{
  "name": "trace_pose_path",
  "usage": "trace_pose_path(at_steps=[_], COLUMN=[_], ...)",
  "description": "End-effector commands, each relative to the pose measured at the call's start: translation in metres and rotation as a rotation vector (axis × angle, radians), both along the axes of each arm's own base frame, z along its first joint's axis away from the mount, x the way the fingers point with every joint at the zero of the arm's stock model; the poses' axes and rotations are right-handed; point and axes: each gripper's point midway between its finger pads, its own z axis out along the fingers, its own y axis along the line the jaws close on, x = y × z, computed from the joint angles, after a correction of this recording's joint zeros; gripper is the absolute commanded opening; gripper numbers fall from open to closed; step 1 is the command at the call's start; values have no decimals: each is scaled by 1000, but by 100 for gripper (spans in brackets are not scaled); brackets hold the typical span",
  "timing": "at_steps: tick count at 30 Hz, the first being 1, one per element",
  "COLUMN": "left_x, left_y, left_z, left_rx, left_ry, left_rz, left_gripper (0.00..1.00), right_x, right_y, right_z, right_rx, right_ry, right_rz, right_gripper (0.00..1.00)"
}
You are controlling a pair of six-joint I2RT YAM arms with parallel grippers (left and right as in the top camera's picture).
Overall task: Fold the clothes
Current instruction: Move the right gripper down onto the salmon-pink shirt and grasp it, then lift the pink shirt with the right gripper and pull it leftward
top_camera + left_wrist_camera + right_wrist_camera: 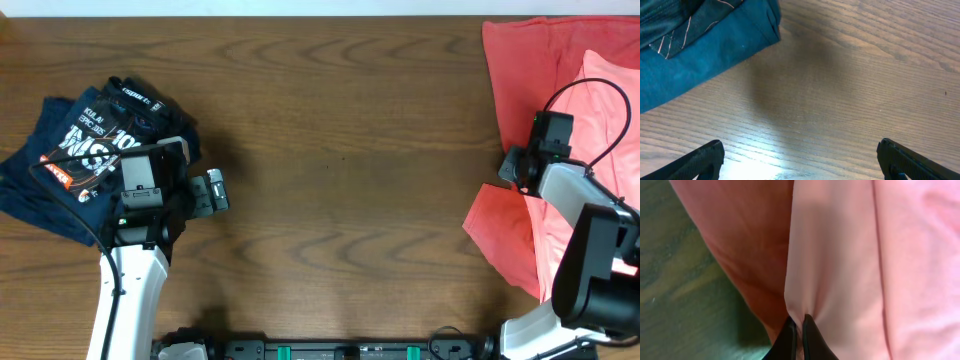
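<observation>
The pink T-shirt lies at the table's edge. My right gripper will move its fold outward and toward the open middle of the table, then release it.
The light salmon-pink T-shirt point(605, 105) lies at the table's right edge, partly inside out, with its darker red outer side also showing point(520, 60). My right gripper point(512, 168) is at its left edge. In the right wrist view the fingers point(797, 322) are shut on a pinched fold of the pink T-shirt point(840, 255), with the darker red outer side point(745, 235) beneath it. My left gripper point(215, 190) is open and empty over bare wood; its fingers show far apart in the left wrist view point(800, 157).
A navy T-shirt point(90, 140) with white and red lettering lies crumpled at the far left beside the left arm; its edge shows in the left wrist view point(700, 45). The brown wooden table point(340, 130) spans the middle.
</observation>
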Motion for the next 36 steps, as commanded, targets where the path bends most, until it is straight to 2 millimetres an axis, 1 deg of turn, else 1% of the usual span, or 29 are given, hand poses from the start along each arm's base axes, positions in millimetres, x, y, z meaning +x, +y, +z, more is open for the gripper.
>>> trace_pose_path(at_steps=[1, 2, 4, 5, 7, 8, 10, 13, 14, 17, 19, 22, 25, 27, 29, 31, 33, 34, 36], left_x=[4, 4, 4, 4, 4, 4, 4, 4, 4, 4, 4, 4, 4, 4, 4, 4, 4, 4, 6], left_y=[2, 2, 2, 2, 2, 2, 2, 2, 2, 2, 2, 1, 2, 2, 2, 1, 0, -3, -13], left_z=[7, 7, 7, 7, 7, 7, 7, 7, 7, 7, 7, 7, 7, 7, 7, 7, 7, 7, 10], left_rx=[0, 0, 0, -1, -1, -1, -3, -5, -5, -5, -5, -5, -5, -5, -5, -5, -13, -28, -76], left_ry=[-16, -17, -16, -16, -16, -16, -15, -15, -16, -16, -16, -16, -16, -16, -16, -16, -17, -19, -31], left_rz=[10, 10, 10, 10, 10, 10, 13, 16, 16, 16, 16, 15, 15, 15, 15, 15, 9, -1, -35], left_gripper=[98, 98, 98, 98, 98, 98, 98, 98, 98, 98, 98, 98, 98, 98, 98, 98, 98, 98, 98], right_x=[16, 18, 24, 26, 25, 22, 14, 2, -1, 2, 11, 30, 48, 54, 56, 57, 58, 59, 64], right_y=[-6, -4, 7, 17, 40, 53, 79, 119, 131, 166, 189, 228, 269, 304, 330, 343, 346, 344, 331], right_z=[57, 72, 106, 124, 153, 163, 170, 165, 160, 150, 146, 142, 139, 139, 135, 127, 122, 120, 119], right_rx=[-32, -32, -16, 1, 50, 79, 131, 201, 213, 240, 264, 301, 348, 398, 428, 425, 413, 398, 336], right_ry=[-120, -141, -197, -229, -277, -294, -295, -245, -224, -207, -225, -281, -351, -400, -426, -429, -425, -424, -425], right_rz=[-3, 15, 82, 133, 216, 253, 321, 420, 448, 516, 546, 589, 646, 735, 796, 817, 817, 807, 780], right_gripper=[1, 1, 1, 1, 1, 1, 1, 1, 1, 1, 1, 1, 1, 1, 1, 1, 2, 9, 36])
